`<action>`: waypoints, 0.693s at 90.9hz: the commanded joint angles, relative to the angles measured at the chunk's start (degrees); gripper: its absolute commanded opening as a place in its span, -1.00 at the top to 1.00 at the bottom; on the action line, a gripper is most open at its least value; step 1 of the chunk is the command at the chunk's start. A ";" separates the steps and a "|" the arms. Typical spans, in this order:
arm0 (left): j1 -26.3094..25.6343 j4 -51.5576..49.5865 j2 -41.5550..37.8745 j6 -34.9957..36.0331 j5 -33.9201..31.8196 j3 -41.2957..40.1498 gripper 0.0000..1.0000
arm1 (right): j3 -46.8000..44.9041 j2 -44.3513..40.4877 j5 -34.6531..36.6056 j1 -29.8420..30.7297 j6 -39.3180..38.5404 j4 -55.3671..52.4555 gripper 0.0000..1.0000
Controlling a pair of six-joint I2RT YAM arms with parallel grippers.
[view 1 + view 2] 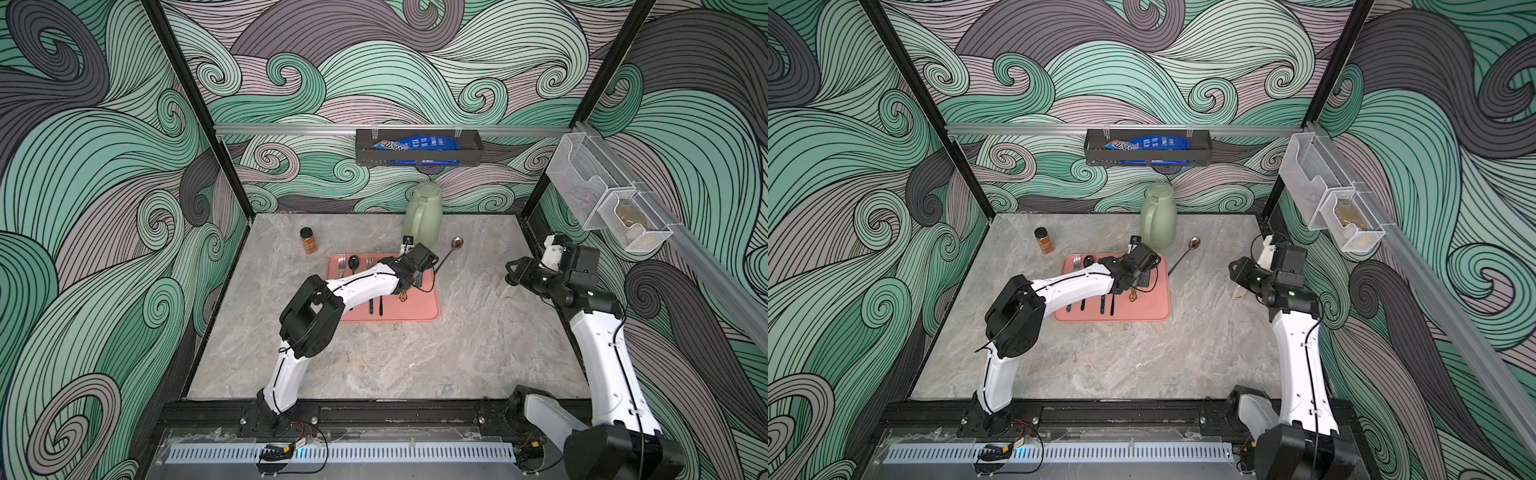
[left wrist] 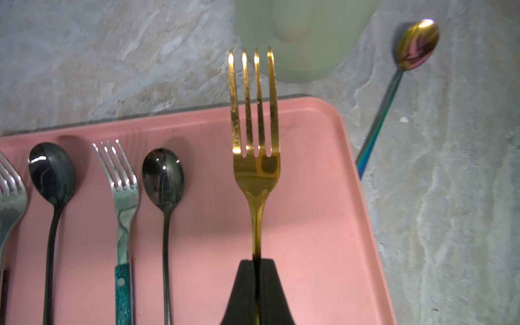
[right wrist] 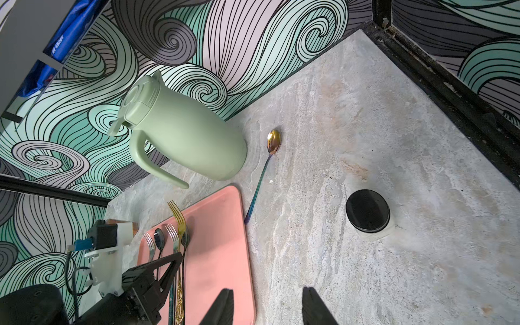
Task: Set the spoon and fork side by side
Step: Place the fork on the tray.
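Observation:
The gold fork [image 2: 254, 168] is still hanging above the tray, so I will move my left gripper down to the bare pink surface [image 2: 219, 233] beside the black spoon and let go of the handle.
My left gripper [image 2: 256, 263] is shut on the handle of a gold fork [image 2: 254, 168], holding it just above the right part of the pink tray [image 2: 309, 225]. The fork's tines point toward the back wall. In both top views the fork's ornate handle end [image 1: 403, 296] [image 1: 1133, 293] shows under the left wrist. A rainbow-tinted spoon [image 1: 451, 253] [image 1: 1185, 254] [image 2: 418, 43] [image 3: 273, 143] lies on the table just right of the tray, bowl toward the back. My right gripper [image 3: 267, 292] [image 1: 510, 272] is open and empty above the table, right of the tray.
Two silver forks and two black spoons [image 2: 163, 177] lie in a row on the tray's left half. A green jug [image 1: 424, 214] stands behind the tray, a spice bottle [image 1: 308, 241] at back left, and a black-lidded jar [image 3: 367, 211] below the right gripper.

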 commanded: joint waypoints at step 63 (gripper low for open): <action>0.84 -4.57 7.52 -9.09 3.47 1.42 1.00 | -0.29 6.29 0.52 7.13 2.31 1.10 0.12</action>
